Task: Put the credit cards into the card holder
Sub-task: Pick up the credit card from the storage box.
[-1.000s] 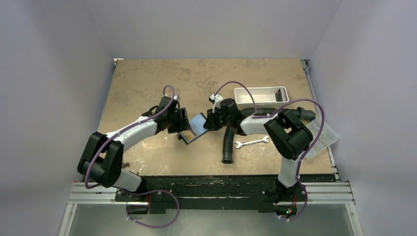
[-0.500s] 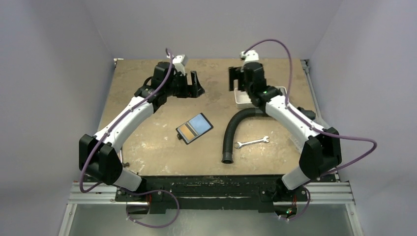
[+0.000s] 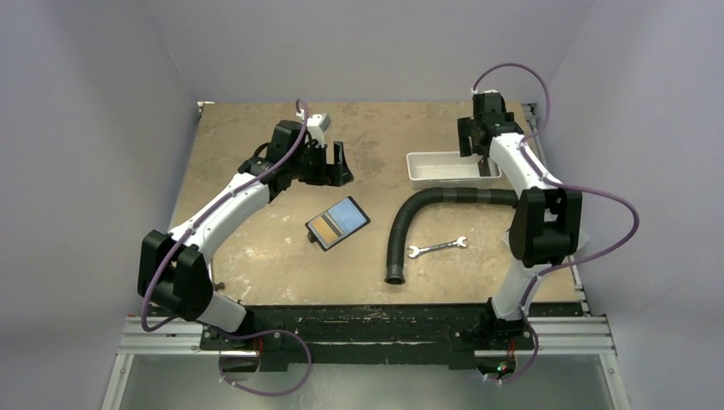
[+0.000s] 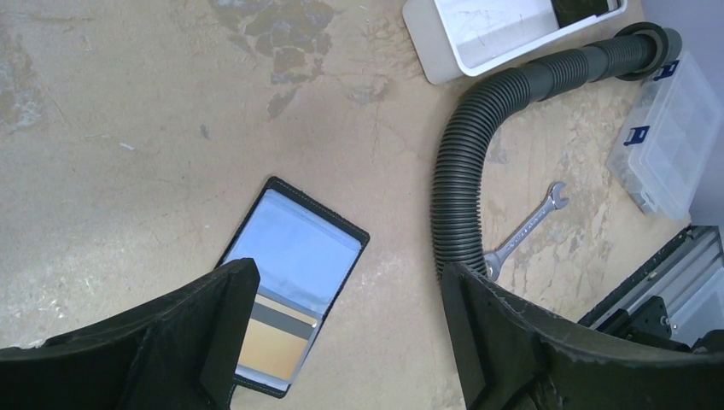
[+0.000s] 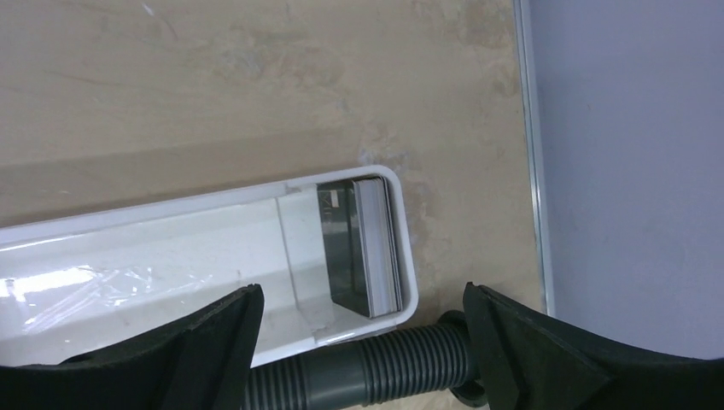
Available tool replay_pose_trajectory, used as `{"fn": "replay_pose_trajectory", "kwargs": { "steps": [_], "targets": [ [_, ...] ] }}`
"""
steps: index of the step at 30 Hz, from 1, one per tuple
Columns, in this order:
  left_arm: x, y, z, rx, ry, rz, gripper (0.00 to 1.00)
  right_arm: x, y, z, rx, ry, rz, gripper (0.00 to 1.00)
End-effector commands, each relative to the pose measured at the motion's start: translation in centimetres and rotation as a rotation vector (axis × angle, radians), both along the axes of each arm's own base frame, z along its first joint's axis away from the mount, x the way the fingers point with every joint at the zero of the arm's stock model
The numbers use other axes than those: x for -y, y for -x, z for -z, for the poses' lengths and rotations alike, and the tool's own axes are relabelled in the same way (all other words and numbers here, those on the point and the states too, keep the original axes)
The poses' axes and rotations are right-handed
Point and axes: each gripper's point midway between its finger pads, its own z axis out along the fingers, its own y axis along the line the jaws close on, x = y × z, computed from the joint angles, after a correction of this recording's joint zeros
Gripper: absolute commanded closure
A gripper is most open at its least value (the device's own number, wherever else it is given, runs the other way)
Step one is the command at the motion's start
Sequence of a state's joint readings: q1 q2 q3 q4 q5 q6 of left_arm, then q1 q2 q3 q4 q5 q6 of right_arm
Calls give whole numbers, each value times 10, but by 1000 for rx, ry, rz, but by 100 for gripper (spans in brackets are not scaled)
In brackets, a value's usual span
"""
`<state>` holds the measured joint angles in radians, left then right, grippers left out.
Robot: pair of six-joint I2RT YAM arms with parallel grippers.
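The credit cards stand on edge below my right gripper, so I need to lower it, with its fingers moving closer together, onto the upper edge of the dark outermost credit card [image 3: 484,166] [image 5: 361,246].
The black card holder [image 3: 338,223] lies open on the table, with a tan credit card [image 4: 271,348] under a grey band in its lower pocket and a bluish clear window above. More credit cards [image 5: 365,248] stand on edge as a stack in the right end of the white tray [image 5: 128,224]. My left gripper [image 3: 340,161] hangs open behind and above the holder [image 4: 294,256], apart from it. My right gripper [image 5: 363,295] is open high over the tray's right end, holding nothing.
A grey ribbed hose [image 3: 408,218] curves from the tray's front down the table's middle. A silver wrench [image 3: 437,248] lies to its right. A clear compartment box [image 4: 666,137] sits at the right edge, near the metal rail [image 5: 531,171].
Both grippers left the card holder and opened. The left arm rose toward the back and slightly right. The right arm swung right to the tray's end. The holder now lies open and flat.
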<state>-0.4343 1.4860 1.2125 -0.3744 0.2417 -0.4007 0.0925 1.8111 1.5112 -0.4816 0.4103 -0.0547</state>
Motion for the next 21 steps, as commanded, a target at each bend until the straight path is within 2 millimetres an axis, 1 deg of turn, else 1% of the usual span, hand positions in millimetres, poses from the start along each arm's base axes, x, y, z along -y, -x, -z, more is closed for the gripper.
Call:
{"fn": "replay_pose_trajectory", "kwargs": {
  "steps": [1,3,8,11,15,21],
  "targets": [
    [8,1,-17,53,44,36,15,25,-4,-9,-32,71,48,4],
    [9,1,-15,48,47,38,15,30,-7,-1,-50,88,65,5],
    [15,3,-7,16,65,62,15,33,-15,25,-99,101,75,8],
    [15,3,-5,12,65,64,15,36,-18,36,-117,108,87,10],
    [16,3,-4,8,63,65,15,38,-23,43,-128,120,99,14],
    [16,3,-1,1,61,67,15,45,-23,58,-165,157,119,20]
  ]
}}
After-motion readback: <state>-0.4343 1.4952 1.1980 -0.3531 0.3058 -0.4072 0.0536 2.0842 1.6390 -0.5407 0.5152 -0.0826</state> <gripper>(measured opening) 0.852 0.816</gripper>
